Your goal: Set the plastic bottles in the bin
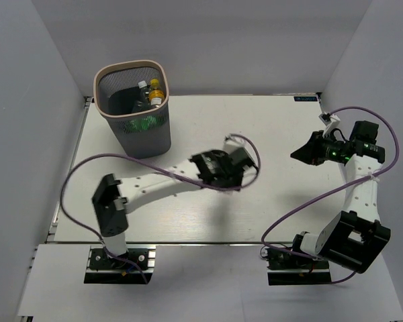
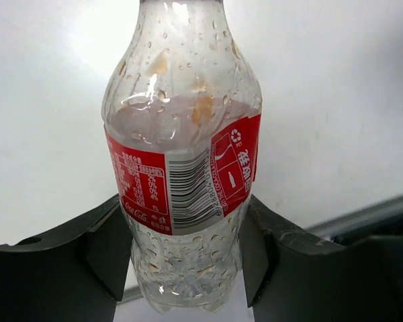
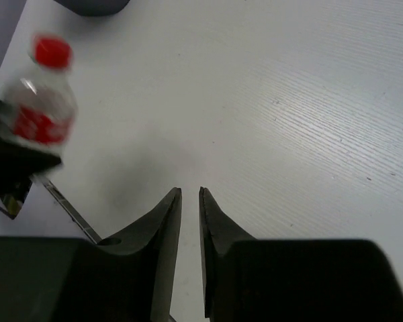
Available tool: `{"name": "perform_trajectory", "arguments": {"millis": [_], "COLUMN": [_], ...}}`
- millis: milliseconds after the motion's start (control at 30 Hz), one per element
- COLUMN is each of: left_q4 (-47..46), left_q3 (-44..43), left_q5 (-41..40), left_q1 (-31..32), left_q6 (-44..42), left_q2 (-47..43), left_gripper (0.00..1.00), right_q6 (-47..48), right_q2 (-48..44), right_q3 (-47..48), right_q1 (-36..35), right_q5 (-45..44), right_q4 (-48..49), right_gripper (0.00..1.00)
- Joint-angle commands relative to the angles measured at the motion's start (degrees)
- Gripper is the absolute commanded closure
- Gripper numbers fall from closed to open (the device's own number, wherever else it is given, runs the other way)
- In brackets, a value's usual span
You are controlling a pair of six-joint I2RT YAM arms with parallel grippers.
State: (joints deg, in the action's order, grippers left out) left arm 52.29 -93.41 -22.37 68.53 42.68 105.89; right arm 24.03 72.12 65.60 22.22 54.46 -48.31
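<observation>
My left gripper swings outward and to the left in the top view next, over the bin's open top [image 1: 129, 90], to release the bottle where other bottles already lie.
My left gripper [image 2: 181, 258] is shut on the lower body of a clear bottle with a red-white label [image 2: 181, 174], with a finger on each side. In the top view this gripper [image 1: 221, 168] hangs over the middle of the table, to the right of the bin [image 1: 131, 65]. The right wrist view shows the same bottle [image 3: 40, 107] with a red cap, blurred, at far left. Several bottles lie inside the bin, among them a yellow-capped one [image 1: 155, 90] and a green one [image 1: 142, 124]. My right gripper [image 3: 190, 191] is shut and empty, at the table's right side [image 1: 299, 154].
The dark grey perforated bin stands at the table's back left corner, close to the left wall. White walls enclose the table on the left, back and right. Purple cables loop from both arms over the table [image 1: 282, 134].
</observation>
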Motion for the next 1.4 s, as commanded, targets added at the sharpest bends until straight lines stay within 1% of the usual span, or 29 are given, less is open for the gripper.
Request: {"name": "perform_trajectory", "arguments": {"millis": [0,67,133,233,267,367,467,567,600,633,667,700,733,767,800,833,867,900,967,1000,1067,1100,1133,1167,1200,1233,1300,1333,1367], "left_q4": [2.64,3.34,3.95,5.18,5.19,5.19,3.79,1.68,1.67,1.67,1.67,2.54,3.16,3.17,3.17,3.17,3.17,2.47,0.71,-1.99,-6.04,-9.37,-15.67,-18.95,-21.07,-21.79,-20.75,-20.13,-20.12], "left_q3": [-3.09,-7.39,-13.62,-22.59,-26.0,-29.89,-31.31,-31.31,-32.27,-32.89,-33.94,-34.56,-35.17,-35.87,-35.88,-35.88,-35.88,-35.88,-33.7,-32.29,-25.19,-21.59,-13.38,-9.2,-5.86,-1.21,3.12,8.01,10.93], "left_q5": [-8.99,-10.75,-12.08,-15.33,-16.47,-18.4,-18.93,-17.19,-17.18,-15.53,-14.99,-14.98,-13.24,-12.7,-12.09,-10.95,-10.42,-9.89,-7.61,-4.64,-0.86,8.3,12.31,17.22,24.15,26.91,32.54,33.78,34.84], "left_q1": [-5.77,-9.36,-11.48,-16.14,-18.93,-23.52,-31.67,-36.35,-39.06,-40.39,-41.63,-43.47,-44.44,-45.23,-45.85,-46.38,-47.08,-47.09,-47.09,-47.09,-45.94,-45.42,-45.42,-45.42,-45.42,-45.42,-44.8,-44.28,-44.27], "left_q6": [-3.64,-6.98,-9.87,-11.56,-13.22,-13.23,-13.93,-14.64,-14.64,-14.64,-15.16,-15.17,-15.17,-15.69,-16.3,-16.31,-16.31,-16.92,-18.32,-19.29,-23.5,-25.86,-27.89,-28.43,-28.44,-28.44,-28.44,-27.65,-27.65], "left_q2": [-10.69,-12.01,-12.02,-11.15,-10.62,-9.56,-9.56,-8.85,-7.38,-6.66,-5.96,-5.26,-3.77,-3.76,-3.06,-3.05,-3.66,-3.67,-5.59,-8.21,-12.17,-14.8,-20.75,-23.68,-26.23,-28.17,-32.57,-34.06,-35.73], "left_gripper": [0.88,0.86,0.84,0.81,0.8,0.78,0.78,0.76,0.76,0.73,0.69,0.47,0.33,0.14,0.0,0.0,0.0,0.0,0.0,0.0,0.0,0.0,0.0,0.0,0.0,0.0,0.0,0.0,0.0], "right_q6": [3.03,5.75,8.82,11.64,13.22,15.34,17.36,18.5,18.59,18.77,19.21,19.91,20.35,20.7,21.14,21.49,21.5,21.84,21.85,21.67,20.18,17.92,13.98,8.89,6.84,5.69,7.33,7.95,5.7], "right_q2": [-1.36,-1.54,-1.63,-2.07,-2.5,-3.21,-4.35,-4.97,-4.88,-4.79,-5.05,-4.8,-4.79,-4.71,-4.62,-4.18,-4.18,-4.18,-3.83,-3.74,-3.39,-3.21,-3.82,-4.09,-4.7,-5.49,-7.07,-8.3,-9.53], "right_q3": [-1.7,-2.67,-3.11,-4.08,-4.34,-5.22,-5.66,-6.01,-6.01,-6.19,-6.19,-6.19,-6.19,-6.19,-6.19,-6.19,-6.28,-6.19,-5.84,-5.93,-5.49,-5.49,-5.49,-5.57,-6.1,-6.28,-8.02,-8.56,-9.95], "right_q1": [0.46,0.46,0.28,0.19,0.19,0.02,-0.07,-0.07,-0.16,-0.16,-0.07,-0.16,-0.16,-0.16,-0.16,-0.16,-0.24,-0.24,-0.07,-0.07,0.11,0.11,0.11,0.11,0.37,0.2,0.37,0.28,0.28], "right_q5": [5.3,6.36,6.63,5.66,5.23,4.35,3.73,3.11,2.5,2.41,2.32,1.71,1.71,1.27,1.01,0.65,0.39,0.13,-0.05,-0.05,-0.67,-1.19,-3.81,-5.05,-7.06,-7.95,-7.88,-7.87,-7.44], "right_q4": [-1.34,-2.57,-3.97,-5.38,-6.08,-7.06,-7.84,-8.29,-8.29,-8.46,-8.46,-8.72,-8.73,-8.81,-8.9,-8.82,-8.73,-8.38,-8.29,-8.03,-7.76,-7.41,-4.45,-2.94,-1.45,1.53,3.74,5.76,6.99], "right_gripper": [0.78,0.82,0.82,0.82,0.82,0.82,0.82,0.8,0.79,0.79,0.74,0.69,0.62,0.47,0.38,0.3,0.11,0.1,0.1,0.1,0.1,0.1,0.1,0.1,0.1,0.1,0.1,0.1,0.1]}}
